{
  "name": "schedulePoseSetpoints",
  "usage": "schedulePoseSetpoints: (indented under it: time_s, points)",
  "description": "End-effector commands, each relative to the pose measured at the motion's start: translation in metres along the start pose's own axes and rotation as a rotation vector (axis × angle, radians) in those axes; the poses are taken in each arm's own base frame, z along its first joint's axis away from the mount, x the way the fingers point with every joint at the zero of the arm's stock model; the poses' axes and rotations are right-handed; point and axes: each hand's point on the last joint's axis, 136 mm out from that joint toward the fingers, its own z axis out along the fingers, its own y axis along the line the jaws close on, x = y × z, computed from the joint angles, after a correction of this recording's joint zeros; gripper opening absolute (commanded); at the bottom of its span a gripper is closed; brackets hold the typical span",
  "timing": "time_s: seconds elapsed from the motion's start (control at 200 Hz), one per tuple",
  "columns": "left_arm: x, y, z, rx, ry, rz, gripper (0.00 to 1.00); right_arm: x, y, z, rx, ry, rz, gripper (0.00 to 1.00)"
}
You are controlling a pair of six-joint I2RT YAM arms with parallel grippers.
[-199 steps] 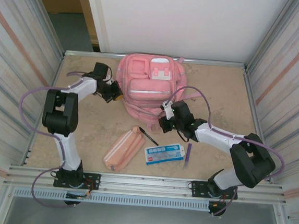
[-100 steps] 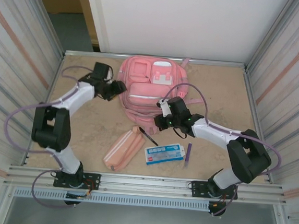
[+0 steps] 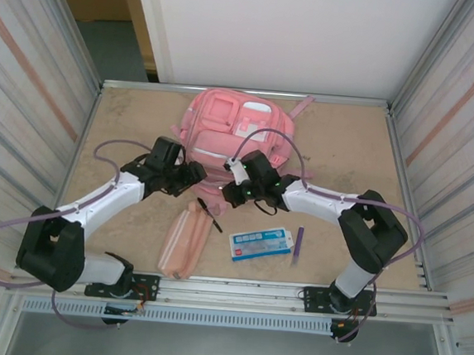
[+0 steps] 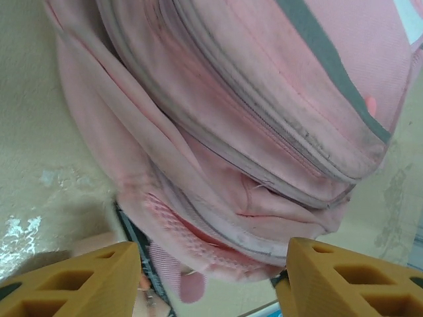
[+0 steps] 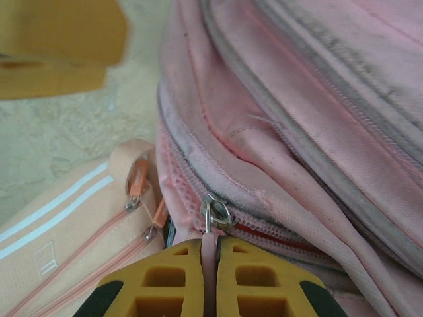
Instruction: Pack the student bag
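Note:
The robot's right gripper should next pull the zip's tab outward along the zip to the bag's corner opposite the left gripper and let go of it, since that corner lies outward.
The student bag (image 3: 233, 126), a big pink backpack, lies at the back middle of the table. My right gripper (image 3: 229, 190) is at its near edge, shut on the pink zipper pull (image 5: 210, 246) of the bag's main zip, with the metal slider (image 5: 217, 212) just beyond the fingertips. My left gripper (image 3: 194, 174) stands open at the bag's near-left corner. In the left wrist view its gripper (image 4: 211, 284) spans the bag's lower edge (image 4: 231, 132) without gripping it. The left gripper's yellow fingers (image 5: 59, 46) also appear at the top left of the right wrist view.
A salmon pencil case (image 3: 183, 239) lies near the front, touching the bag's edge (image 5: 66, 231). A black pen (image 3: 209, 214), a blue and white box (image 3: 260, 243) and a purple pen (image 3: 298, 243) lie on the table in front of the bag.
My left gripper opened and moved from the bag's left side toward its near-left corner. My right gripper, still shut on the pull, travelled left along the bag's near edge; the bag shifted.

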Motion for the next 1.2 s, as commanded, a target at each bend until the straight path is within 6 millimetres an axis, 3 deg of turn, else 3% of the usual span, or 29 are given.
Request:
schedulePoseSetpoints:
  time_s: [0.0,0.17,0.241,0.326,0.391,0.501,0.631,0.837,1.057,1.198]
  points:
    - [-0.010,-0.004,0.007,0.003,-0.038,-0.037,0.60,-0.025,0.026,0.004,-0.063,-0.071,-0.040,0.00]
    - [-0.009,0.004,0.029,-0.020,-0.053,-0.064,0.54,-0.028,0.030,0.013,-0.080,-0.065,-0.028,0.00]
    - [-0.013,0.005,0.039,-0.010,-0.065,-0.062,0.40,-0.028,0.030,0.012,-0.084,-0.062,-0.044,0.00]
    - [-0.026,0.006,0.044,-0.036,-0.047,-0.030,0.15,-0.027,0.031,0.010,-0.110,-0.057,-0.069,0.00]
    - [-0.035,-0.003,0.045,-0.024,-0.034,0.007,0.00,-0.023,0.028,0.008,-0.122,-0.042,-0.077,0.00]
    - [-0.050,-0.013,0.036,0.024,-0.035,0.044,0.00,-0.010,0.006,0.000,-0.097,-0.012,-0.055,0.00]
    - [-0.070,-0.015,0.027,0.071,-0.033,0.053,0.00,0.012,-0.040,-0.011,-0.029,0.024,0.004,0.00]
    - [-0.091,-0.032,0.030,0.212,0.066,0.089,0.00,0.040,-0.106,-0.031,0.093,0.060,0.113,0.01]
    - [-0.113,-0.015,0.025,0.096,0.050,0.124,0.00,0.057,-0.185,-0.039,0.330,0.161,0.253,0.02]
    - [-0.130,-0.004,0.021,0.055,0.049,0.118,0.00,0.046,-0.206,-0.045,0.332,0.113,0.314,0.02]
